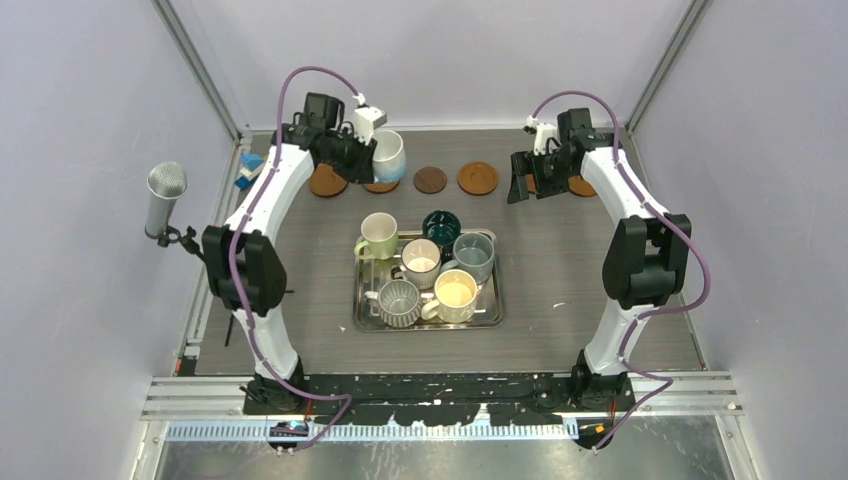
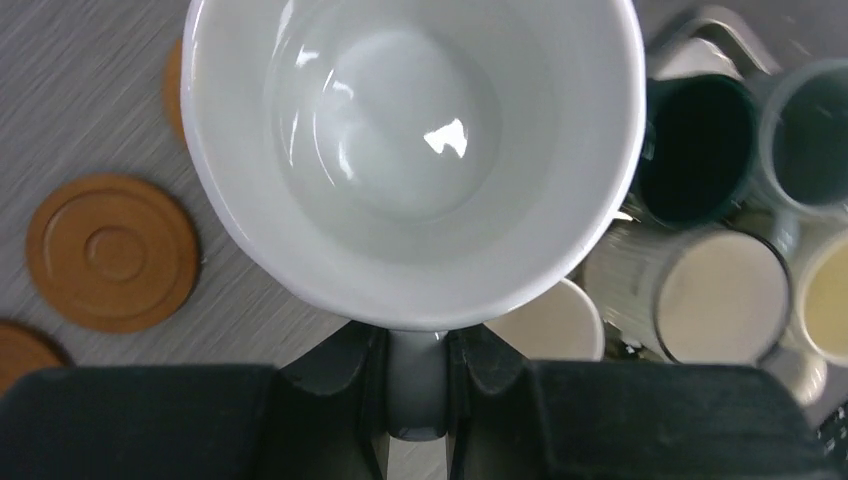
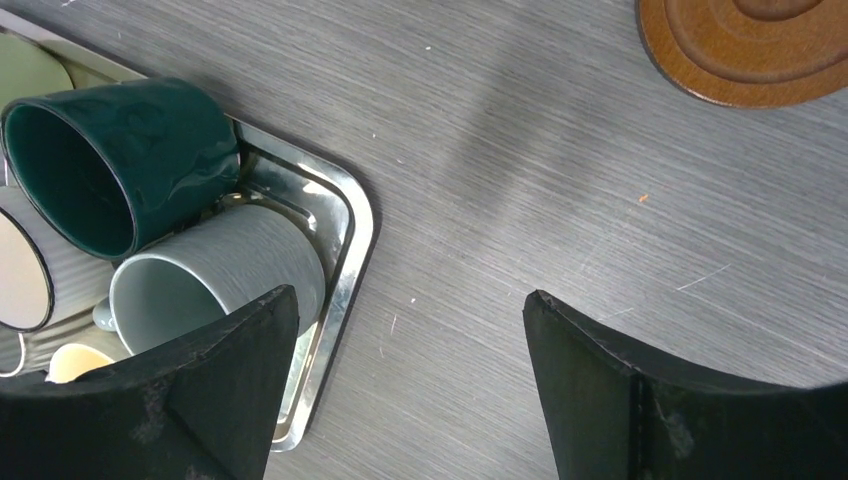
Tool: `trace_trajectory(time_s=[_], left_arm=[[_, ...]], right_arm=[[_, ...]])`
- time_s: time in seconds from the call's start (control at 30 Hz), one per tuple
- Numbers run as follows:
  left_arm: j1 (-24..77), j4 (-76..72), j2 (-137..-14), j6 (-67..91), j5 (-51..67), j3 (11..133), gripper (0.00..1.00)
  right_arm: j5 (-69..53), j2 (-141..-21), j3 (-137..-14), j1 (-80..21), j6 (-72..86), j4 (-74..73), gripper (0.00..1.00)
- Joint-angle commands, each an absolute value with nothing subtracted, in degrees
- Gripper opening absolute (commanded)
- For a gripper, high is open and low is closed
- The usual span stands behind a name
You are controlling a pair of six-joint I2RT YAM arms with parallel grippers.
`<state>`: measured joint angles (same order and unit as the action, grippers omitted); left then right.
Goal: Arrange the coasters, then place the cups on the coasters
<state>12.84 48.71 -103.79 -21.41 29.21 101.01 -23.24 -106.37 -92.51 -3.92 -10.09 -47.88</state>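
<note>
The end coaster (image 2: 22, 358) is empty, so my left gripper will next go left in the top view, past the neighbouring coaster, then lower the cup there.
My left gripper (image 1: 365, 150) (image 2: 415, 345) is shut on the grey handle of a white cup (image 1: 389, 156) (image 2: 410, 150), held at the back left over an orange-brown coaster (image 1: 380, 186) that it mostly hides. More coasters lie in the back row: an orange-brown one (image 1: 327, 181) (image 2: 112, 252), a dark brown one (image 1: 430, 179) and another orange-brown one (image 1: 478, 178). My right gripper (image 1: 525, 186) (image 3: 410, 300) hangs open over bare table, beside a further coaster (image 1: 581, 186) (image 3: 750, 45). Several cups stand in the steel tray (image 1: 428, 322).
In the tray are a dark teal cup (image 1: 441, 228) (image 3: 120, 160), a grey-blue cup (image 1: 472, 255) (image 3: 210, 280), a ribbed grey cup (image 1: 398, 301) and cream ones (image 1: 378, 236). A microphone (image 1: 165, 198) stands at the left edge. Walls close in on three sides.
</note>
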Motion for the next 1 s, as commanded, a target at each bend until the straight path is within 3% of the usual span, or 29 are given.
trace_trajectory(time_s=[0.0, 0.4, 0.97], left_arm=[[11.07, 41.97, -107.84, -8.85, 15.55, 108.71, 0.0], [-7.4, 36.6, -112.46, -16.57, 14.11, 104.2, 0.0], [-14.69, 16.76, -113.86, -21.27, 15.42, 94.01, 0.0]], right_arm=[[-24.97, -107.06, -95.56, -3.72, -9.31, -46.15, 0.87], [-29.53, -108.24, -96.59, -3.74, -10.11, -46.62, 0.88], [-33.19, -110.2, -98.83, -3.72, -11.9, -47.92, 0.88]])
